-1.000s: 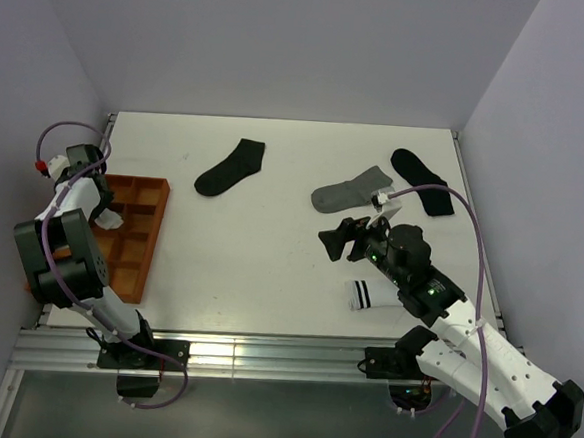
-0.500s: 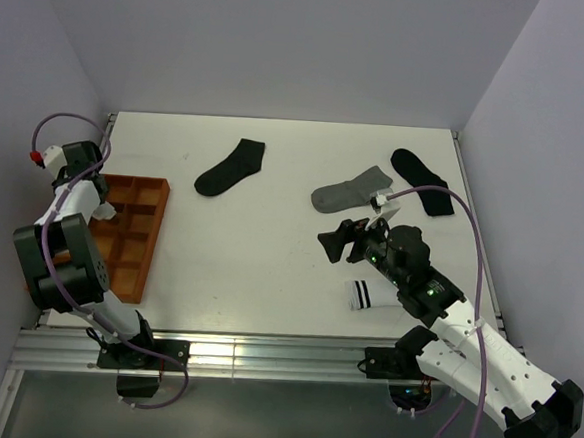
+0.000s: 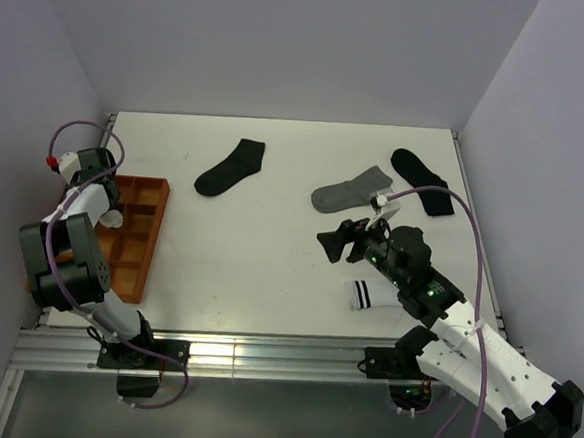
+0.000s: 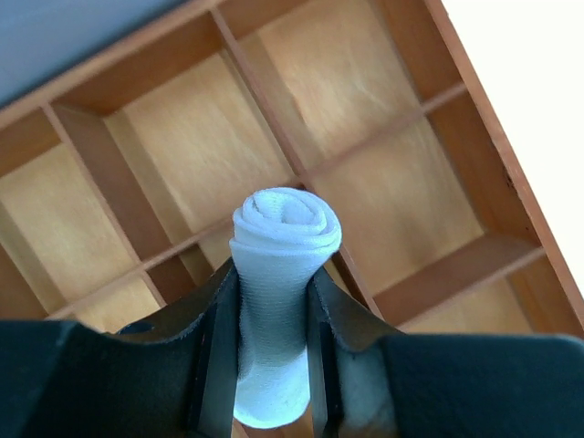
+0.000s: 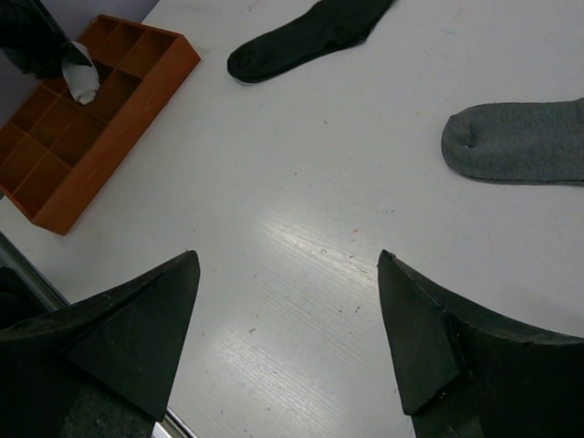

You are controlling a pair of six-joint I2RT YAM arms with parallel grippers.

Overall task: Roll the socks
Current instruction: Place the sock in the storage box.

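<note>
The rolled plain white sock is still hanging above the tray's dividers. My left gripper will next lower the sock into the tray's section, which is beneath it and open.
My left gripper (image 4: pixel 272 287) is shut on a rolled plain white sock (image 4: pixel 284 224) and holds it upright over the compartments of the wooden tray (image 4: pixel 438 182). In the top view this gripper (image 3: pixel 111 214) hangs over the tray's far left part (image 3: pixel 142 237). My right gripper (image 5: pixel 287 260) is open and empty above bare table; in the top view it (image 3: pixel 333 240) is right of centre. A grey sock (image 3: pixel 352 191) lies flat just beyond it. A flat white sock with black stripes (image 3: pixel 367 295) lies by the right arm.
Two black socks lie flat, one at the back middle (image 3: pixel 230 168) and one at the back right (image 3: pixel 420 181). The tray stands along the table's left edge. Walls close in on the left, back and right.
My left wrist has shifted a little to the right over the tray, still holding the white roll. The right arm has barely moved.
</note>
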